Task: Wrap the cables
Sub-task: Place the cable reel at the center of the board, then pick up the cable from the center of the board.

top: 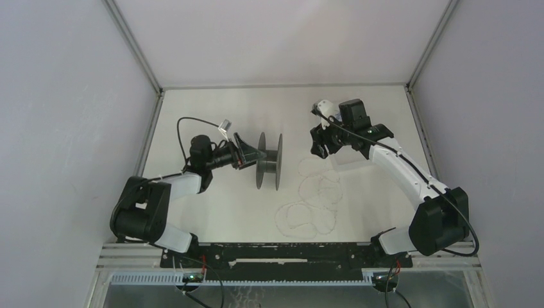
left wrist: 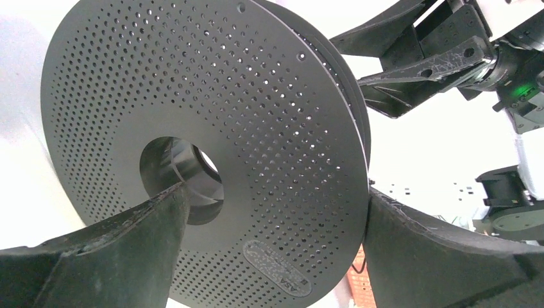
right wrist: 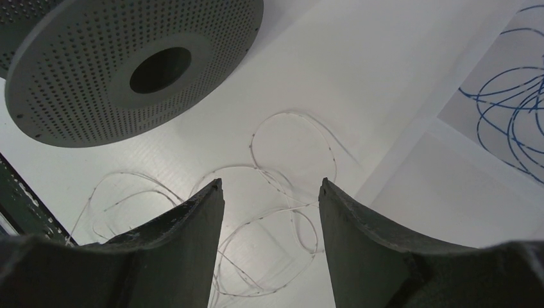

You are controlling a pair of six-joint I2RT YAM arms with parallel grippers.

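The piece of cable at the near loop's edge (top: 334, 211) lies flat below my right gripper and back from it. My right gripper will move back and down to it next.
The cables (top: 312, 192) lie as a thin whitish cord in loose loops on the white table, right of centre. A black perforated spool (top: 269, 160) stands on edge to their left. My left gripper (top: 247, 154) is open right at the spool's left flange. In the left wrist view the left gripper (left wrist: 276, 189) spans that flange (left wrist: 192, 96), one fingertip at the hub hole, the other at the rim. My right gripper (right wrist: 271, 183) hangs open and empty above the cord's loops (right wrist: 289, 114), with the spool (right wrist: 128, 70) to its upper left.
A tangle of thin blue wire (right wrist: 507, 115) lies in a compartment of a clear, whitish tray at the right of the right wrist view. White walls enclose the table on three sides. A black rail (top: 282, 253) runs along the near edge between the arm bases.
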